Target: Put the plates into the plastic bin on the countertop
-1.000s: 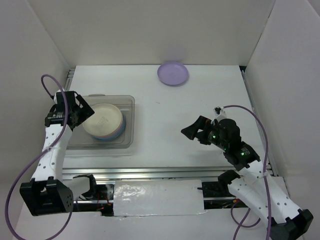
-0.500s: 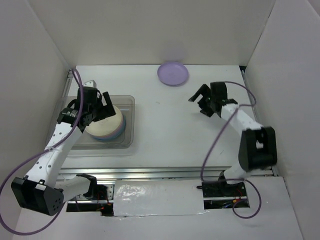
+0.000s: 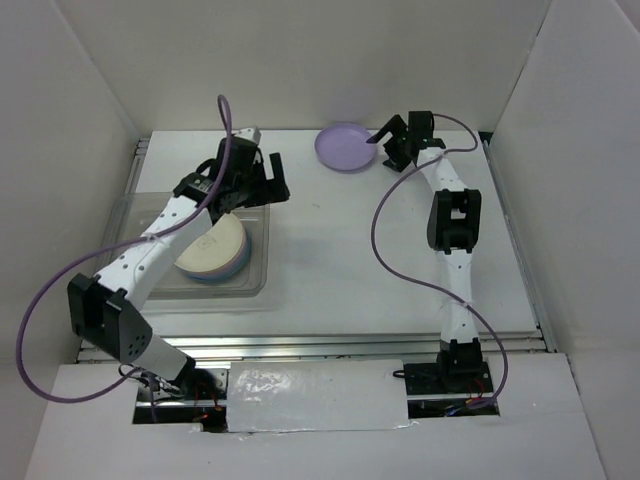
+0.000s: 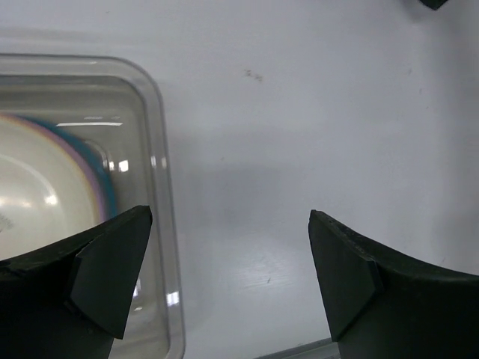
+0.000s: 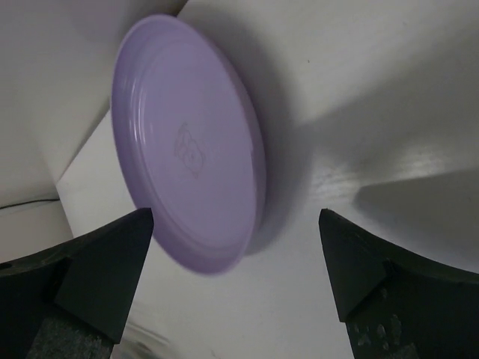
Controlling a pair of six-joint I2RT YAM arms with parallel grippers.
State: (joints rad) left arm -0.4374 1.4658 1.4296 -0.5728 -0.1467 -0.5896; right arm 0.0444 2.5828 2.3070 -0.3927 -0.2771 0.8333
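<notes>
I should next ease my right gripper's fingers to the left in the top view, spread wide to straddle the plate's rim, because the lilac plate's nearest rim (image 3: 373, 159) (image 5: 243, 248) is that way.
A lilac plate (image 3: 345, 146) lies on the white countertop (image 3: 380, 250) by the back wall; it also shows in the right wrist view (image 5: 187, 146). My right gripper (image 3: 385, 148) is open and empty, right beside the plate's right edge, its jaws wide apart in the right wrist view (image 5: 236, 280). The clear plastic bin (image 3: 255, 205) at the left holds a stack of plates with a cream one (image 3: 212, 245) on top. My left gripper (image 3: 262, 185) is open and empty above the bin's far right corner (image 4: 161, 157), where the cream plate (image 4: 37, 187) shows.
White walls close in the countertop on the left, back and right. A metal rail (image 3: 340, 345) runs along the near edge. Both arms stretch far over the surface, the right arm (image 3: 455, 220) crossing the right half.
My right arm has swung from the right middle to the back, up to the lilac plate. My left arm has moved from the bin's left side to its far right corner.
</notes>
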